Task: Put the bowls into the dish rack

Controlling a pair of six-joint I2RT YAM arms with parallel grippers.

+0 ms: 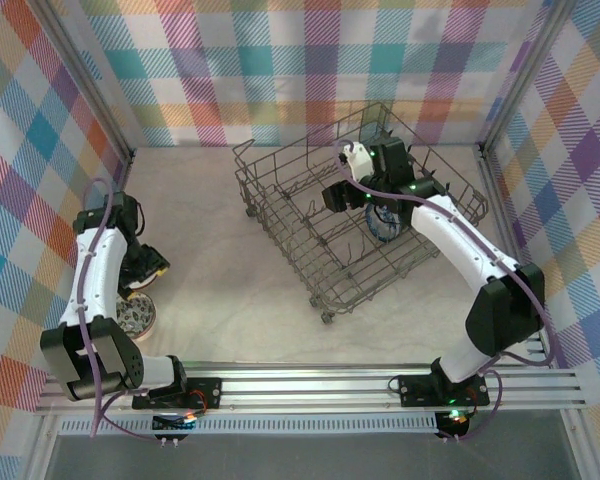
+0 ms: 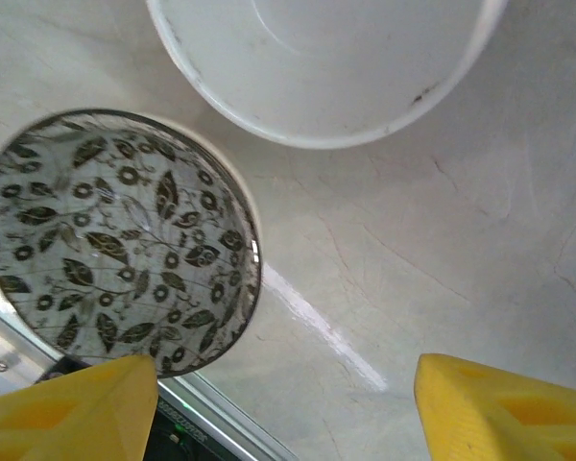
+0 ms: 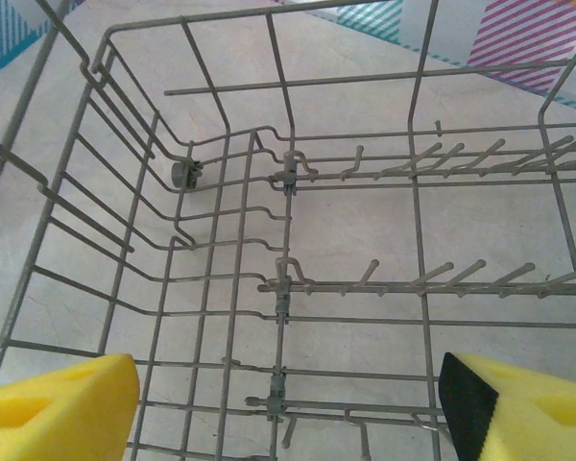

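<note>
The leaf-patterned bowl lies below and back, so my left gripper's fingers come down and back next astride the rack-side rim [image 1: 154, 312] [image 2: 256, 293], where bare tabletop leaves room.
A leaf-patterned bowl [image 1: 136, 318] [image 2: 115, 240] sits on the table at the near left. A plain white bowl [image 2: 326, 67] lies just beyond it. My left gripper [image 1: 146, 271] [image 2: 288, 413] hovers open above the bare table beside both bowls, nothing between its yellow fingers. The grey wire dish rack [image 1: 290, 230] [image 3: 288, 288] stands at centre right, turned at an angle. A blue-and-white bowl [image 1: 383, 222] stands on edge inside it. My right gripper [image 1: 338, 197] [image 3: 288, 413] hangs open over the rack's floor and tines, holding nothing.
Checked walls close in the table on the left, back and right. The aluminium rail [image 1: 310, 385] with both arm bases runs along the near edge, close to the leaf-patterned bowl. Bare tabletop [image 1: 210, 250] lies between the left arm and the rack.
</note>
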